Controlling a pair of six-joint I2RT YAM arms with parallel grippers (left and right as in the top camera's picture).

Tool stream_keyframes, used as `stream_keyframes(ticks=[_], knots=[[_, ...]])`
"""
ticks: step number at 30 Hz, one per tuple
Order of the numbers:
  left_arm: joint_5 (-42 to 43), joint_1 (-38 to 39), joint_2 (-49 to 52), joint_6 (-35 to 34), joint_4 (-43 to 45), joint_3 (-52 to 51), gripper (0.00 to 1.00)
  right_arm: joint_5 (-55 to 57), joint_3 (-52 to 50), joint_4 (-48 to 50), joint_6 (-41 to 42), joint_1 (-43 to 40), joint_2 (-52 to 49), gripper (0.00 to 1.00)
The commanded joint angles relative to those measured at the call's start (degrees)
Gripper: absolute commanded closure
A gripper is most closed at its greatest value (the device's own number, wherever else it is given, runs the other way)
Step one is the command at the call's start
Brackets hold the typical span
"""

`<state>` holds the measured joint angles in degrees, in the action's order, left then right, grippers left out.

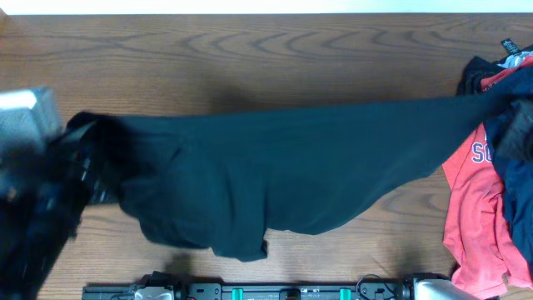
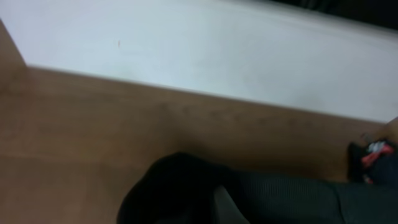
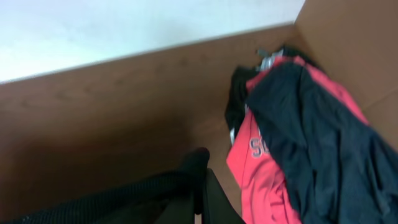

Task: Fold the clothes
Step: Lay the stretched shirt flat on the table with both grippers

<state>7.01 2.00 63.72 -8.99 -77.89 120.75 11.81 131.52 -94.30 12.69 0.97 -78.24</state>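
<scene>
My left gripper will next carry the garment's end outward and down onto the bare tabletop by the white wall point(image 1: 178, 60) point(image 2: 155, 118) and release, as that is outward and below.
A dark teal garment point(image 1: 291, 167) hangs stretched across the table between my two grippers and sags in the middle. My left gripper point(image 1: 87, 146) is shut on its left end, lifted off the table. In the left wrist view the bunched ribbed cloth point(image 2: 298, 199) wraps the left gripper's fingers point(image 2: 214, 208). My right gripper point(image 1: 510, 112) is shut on the right end, over the clothes pile. In the right wrist view its fingers point(image 3: 200, 193) pinch the ribbed edge of the garment point(image 3: 124, 199).
A pile of clothes lies at the right edge: a red shirt with lettering point(image 1: 470, 208) point(image 3: 261, 168) under a navy garment point(image 1: 520, 200) point(image 3: 323, 137). The wooden table point(image 1: 250, 58) ends at a white wall at the back. The arm bases stand along the front edge point(image 1: 283, 292).
</scene>
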Motion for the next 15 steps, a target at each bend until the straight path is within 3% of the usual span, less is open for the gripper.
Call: stream_keyframes(ticks=[1, 10, 15], knots=[[-5.0, -0.3, 5.9, 0.6, 0.3, -0.6, 0.94, 3.7, 0.0, -0.4, 2.1, -0.7, -6.7, 0.99], [-4.9, -0.3, 25.5, 0.6, 1.9, -0.6, 0.94, -0.3, 0.0, 1.6, 4.0, -0.7, -20.1, 0.99], [-4.9, -0.3, 34.7, 0.7, 6.3, -0.6, 0.94, -0.5, 0.0, 4.8, 0.3, -0.7, -28.0, 0.99]])
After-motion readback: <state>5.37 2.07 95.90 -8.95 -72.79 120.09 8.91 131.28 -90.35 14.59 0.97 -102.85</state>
